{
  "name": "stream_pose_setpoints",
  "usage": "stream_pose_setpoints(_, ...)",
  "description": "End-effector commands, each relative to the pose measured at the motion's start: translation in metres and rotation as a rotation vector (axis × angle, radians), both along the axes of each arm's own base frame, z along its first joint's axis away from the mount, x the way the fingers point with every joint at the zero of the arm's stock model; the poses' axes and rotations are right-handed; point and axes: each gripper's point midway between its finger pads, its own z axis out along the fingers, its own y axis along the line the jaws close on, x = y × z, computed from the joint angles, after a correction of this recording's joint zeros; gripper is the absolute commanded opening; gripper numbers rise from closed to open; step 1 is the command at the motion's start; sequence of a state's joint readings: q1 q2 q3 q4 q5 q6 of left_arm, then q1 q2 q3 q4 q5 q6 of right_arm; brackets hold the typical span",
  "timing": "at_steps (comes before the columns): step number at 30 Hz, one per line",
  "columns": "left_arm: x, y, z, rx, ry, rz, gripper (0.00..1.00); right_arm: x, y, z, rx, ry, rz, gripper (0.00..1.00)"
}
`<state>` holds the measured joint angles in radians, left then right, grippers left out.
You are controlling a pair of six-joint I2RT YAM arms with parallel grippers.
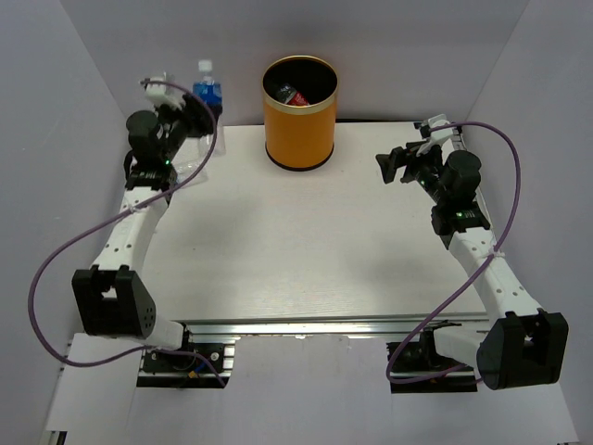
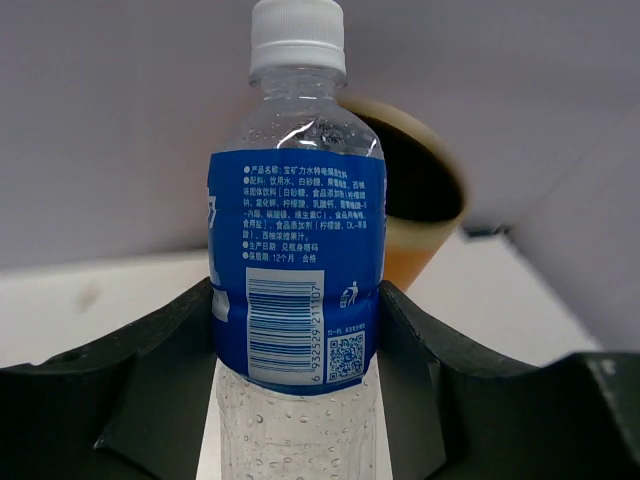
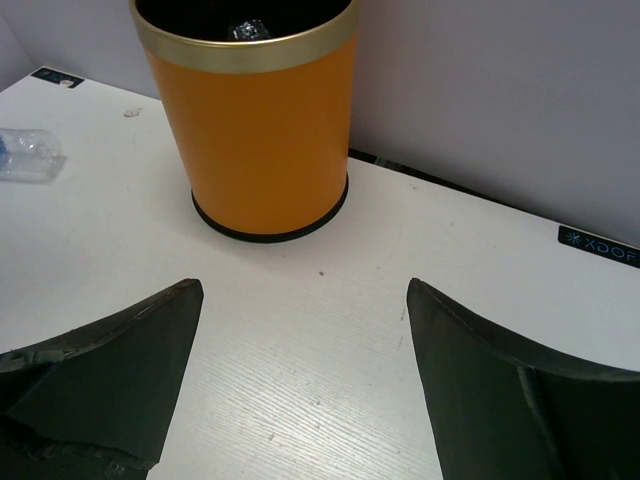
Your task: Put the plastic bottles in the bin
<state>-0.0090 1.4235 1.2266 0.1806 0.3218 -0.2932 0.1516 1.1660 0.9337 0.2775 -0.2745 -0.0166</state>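
I need to lift the bottle with my left gripper next and carry it over the opening (image 1: 300, 82) (image 2: 413, 168), because its lower part hangs beside the bin below the gold rim.
My left gripper (image 1: 193, 113) (image 2: 296, 295) is shut on a clear plastic bottle with a blue label and white cap (image 1: 208, 90) (image 2: 297, 250). It holds the bottle upright, to the left of the bin. The orange bin with gold rim bands (image 1: 298, 116) (image 2: 425, 215) (image 3: 255, 130) stands at the back middle of the table. Bottles with red and black labels (image 1: 294, 94) lie inside it. Another clear bottle (image 3: 24, 155) lies on the table left of the bin. My right gripper (image 1: 394, 167) (image 3: 305, 310) is open and empty, right of the bin and facing it.
The white table (image 1: 306, 241) is closed in by pale walls at the back and on both sides. Purple cables loop beside each arm. A small black tag (image 3: 598, 246) sits at the table's back edge.
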Motion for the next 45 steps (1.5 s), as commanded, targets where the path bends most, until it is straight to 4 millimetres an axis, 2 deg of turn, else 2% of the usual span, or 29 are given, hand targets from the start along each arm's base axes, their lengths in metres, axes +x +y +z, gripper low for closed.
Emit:
stream_pose_setpoints(1, 0.020, -0.035, 0.087, -0.124, -0.222, -0.068, 0.47, 0.000, -0.011, 0.029, -0.015, -0.079, -0.052, 0.89)
stream_pose_setpoints(2, 0.031, -0.039, 0.093, -0.134, -0.226, -0.058, 0.44, -0.001, -0.010, 0.031, -0.014, -0.085, -0.052, 0.89)
stream_pose_setpoints(3, 0.053, -0.058, 0.075, -0.144, -0.174, -0.073, 0.43, -0.001, -0.011, 0.032, -0.014, -0.088, -0.052, 0.89)
stream_pose_setpoints(4, 0.060, -0.063, 0.110, -0.162, -0.242, -0.060, 0.42, -0.001, -0.010, 0.031, -0.014, -0.088, -0.048, 0.89)
stream_pose_setpoints(5, 0.063, -0.083, 0.117, -0.169, -0.258, -0.086, 0.42, -0.001, -0.010, 0.031, -0.014, -0.087, -0.049, 0.89)
stream_pose_setpoints(6, 0.080, -0.089, 0.127, -0.173, -0.293, -0.065, 0.42, -0.001, -0.011, 0.031, -0.019, -0.091, -0.051, 0.89)
stream_pose_setpoints(8, 0.091, -0.106, 0.140, -0.193, -0.333, -0.044, 0.45, 0.000, -0.012, 0.028, -0.032, -0.086, -0.057, 0.89)
stream_pose_setpoints(9, 0.109, -0.110, 0.129, -0.194, -0.328, -0.022, 0.45, 0.001, -0.015, 0.029, -0.045, -0.088, -0.072, 0.89)
stream_pose_setpoints(10, 0.110, -0.105, 0.161, -0.227, -0.399, 0.022, 0.45, 0.002, -0.017, 0.029, -0.048, -0.088, -0.083, 0.89)
stream_pose_setpoints(11, 0.113, -0.112, 0.167, -0.240, -0.415, 0.013, 0.44, 0.003, -0.019, 0.028, -0.050, -0.084, -0.094, 0.90)
stream_pose_setpoints(12, 0.131, -0.115, 0.155, -0.245, -0.413, 0.035, 0.44, 0.004, -0.020, 0.026, -0.054, -0.082, -0.101, 0.89)
stream_pose_setpoints(13, 0.134, -0.114, 0.160, -0.279, -0.430, 0.061, 0.44, 0.005, -0.020, 0.025, -0.055, -0.082, -0.100, 0.89)
stream_pose_setpoints(14, 0.127, -0.117, 0.184, -0.318, -0.504, 0.060, 0.43, 0.005, -0.019, 0.025, -0.054, -0.082, -0.095, 0.89)
stream_pose_setpoints(16, 0.134, -0.124, 0.177, -0.346, -0.539, 0.084, 0.44, 0.007, -0.016, 0.023, -0.054, -0.074, -0.080, 0.89)
stream_pose_setpoints(18, 0.127, -0.130, 0.189, -0.393, -0.620, 0.107, 0.47, 0.008, -0.016, 0.022, -0.055, -0.065, -0.078, 0.89)
stream_pose_setpoints(20, 0.132, -0.142, 0.188, -0.392, -0.648, 0.124, 0.51, 0.009, -0.017, 0.021, -0.062, -0.063, -0.087, 0.89)
stream_pose_setpoints(22, 0.138, -0.150, 0.179, -0.397, -0.656, 0.129, 0.53, 0.010, -0.019, 0.021, -0.067, -0.063, -0.096, 0.89)
stream_pose_setpoints(26, 0.159, -0.164, 0.138, -0.384, -0.592, 0.121, 0.54, 0.008, -0.021, 0.022, -0.075, -0.074, -0.102, 0.89)
stream_pose_setpoints(27, 0.167, -0.167, 0.119, -0.370, -0.552, 0.123, 0.55, 0.008, -0.021, 0.023, -0.076, -0.077, -0.106, 0.89)
stream_pose_setpoints(29, 0.167, -0.169, 0.107, -0.362, -0.545, 0.120, 0.56, 0.008, -0.023, 0.024, -0.079, -0.083, -0.111, 0.90)
stream_pose_setpoints(32, 0.175, -0.175, 0.094, -0.328, -0.525, 0.111, 0.94, 0.009, -0.022, 0.020, -0.083, -0.074, -0.105, 0.89)
stream_pose_setpoints(33, 0.182, -0.182, 0.083, -0.309, -0.509, 0.091, 0.98, 0.009, -0.021, 0.021, -0.082, -0.077, -0.103, 0.89)
stream_pose_setpoints(34, 0.176, -0.181, 0.106, -0.317, -0.548, 0.080, 0.98, 0.011, -0.021, 0.019, -0.085, -0.072, -0.104, 0.89)
stream_pose_setpoints(35, 0.176, -0.184, 0.108, -0.311, -0.545, 0.069, 0.98, 0.011, -0.021, 0.020, -0.085, -0.071, -0.104, 0.89)
stream_pose_setpoints(36, 0.168, -0.182, 0.122, -0.318, -0.569, 0.064, 0.98, 0.011, -0.020, 0.020, -0.085, -0.072, -0.101, 0.89)
stream_pose_setpoints(37, 0.166, -0.183, 0.120, -0.307, -0.570, 0.060, 0.98, 0.011, -0.021, 0.020, -0.083, -0.071, -0.102, 0.89)
stream_pose_setpoints(39, 0.156, -0.176, 0.139, -0.315, -0.605, 0.073, 0.98, 0.011, -0.018, 0.019, -0.077, -0.067, -0.090, 0.89)
stream_pose_setpoints(40, 0.147, -0.171, 0.157, -0.323, -0.634, 0.080, 0.98, 0.011, -0.017, 0.019, -0.073, -0.067, -0.084, 0.89)
stream_pose_setpoints(45, 0.126, -0.155, 0.183, -0.234, -0.604, 0.129, 0.98, 0.009, -0.014, 0.021, -0.067, -0.061, -0.064, 0.89)
